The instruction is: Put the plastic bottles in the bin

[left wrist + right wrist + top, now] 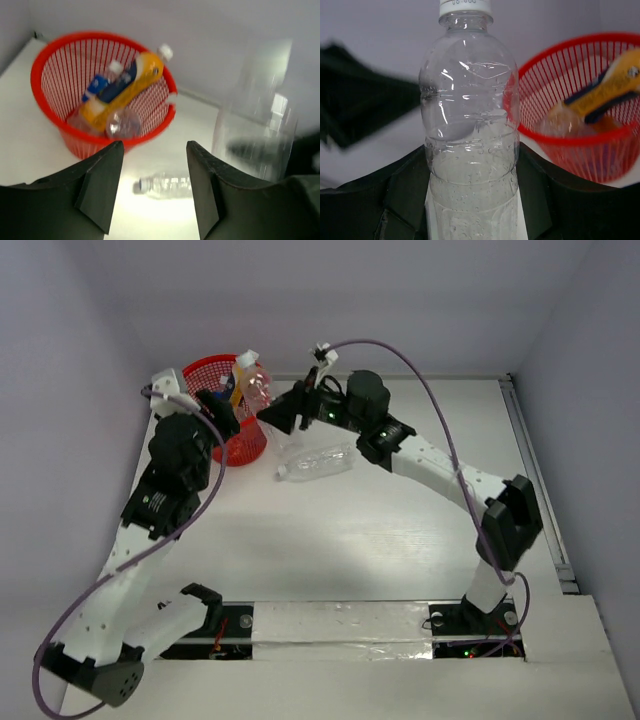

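Observation:
The bottle still hangs outside the bin's rim. It goes outward and to the left in the top view with my right gripper next, over the bin's opening before release.
The red mesh bin stands at the far left and holds an orange bottle, a clear bottle with a blue label and another clear one. My right gripper is shut on a clear bottle, held upright just right of the bin. It also shows in the top view. Another clear bottle lies on the table; it also shows in the left wrist view. My left gripper is open and empty, above the table by the bin's near side.
The back wall is close behind the bin. The two grippers are close together beside the bin, the left arm's purple cable looping near it. A metal rail runs along the table's right edge.

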### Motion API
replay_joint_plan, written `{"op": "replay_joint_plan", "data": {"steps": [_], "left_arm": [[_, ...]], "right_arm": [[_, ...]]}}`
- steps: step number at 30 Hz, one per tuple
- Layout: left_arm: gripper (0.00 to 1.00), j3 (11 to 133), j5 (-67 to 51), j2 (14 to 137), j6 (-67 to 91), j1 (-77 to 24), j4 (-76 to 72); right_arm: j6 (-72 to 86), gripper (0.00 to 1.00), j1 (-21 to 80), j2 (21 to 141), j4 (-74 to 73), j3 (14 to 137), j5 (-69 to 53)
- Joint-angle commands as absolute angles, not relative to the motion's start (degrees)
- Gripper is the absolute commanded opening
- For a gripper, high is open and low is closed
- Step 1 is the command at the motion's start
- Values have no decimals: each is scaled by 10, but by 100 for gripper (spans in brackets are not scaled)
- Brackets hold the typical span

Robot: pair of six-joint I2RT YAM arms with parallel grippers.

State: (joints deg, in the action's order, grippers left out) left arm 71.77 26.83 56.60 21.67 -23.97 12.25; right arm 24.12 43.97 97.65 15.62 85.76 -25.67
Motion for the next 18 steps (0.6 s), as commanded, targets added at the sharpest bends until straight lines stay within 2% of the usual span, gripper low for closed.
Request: {"op": "replay_joint_plan", "data": {"steps": [1, 6, 7, 14, 18], "left_arm": [[50, 649, 200, 445, 269, -235, 109], [49, 612, 199, 368, 262, -235, 135], [49, 613, 197, 359, 258, -235, 138], [51, 594, 184, 342, 240, -235, 120], [51, 574, 178, 341, 238, -229, 105]], "right_arm": [[362, 62, 443, 1051, 290, 960, -210], [501, 62, 443, 1188, 359, 1098, -138], [511, 62, 449, 1236, 356, 1159, -126], [554, 63, 472, 1414, 286, 1409, -6], [542, 66, 495, 1476, 269, 1501, 105]]}}
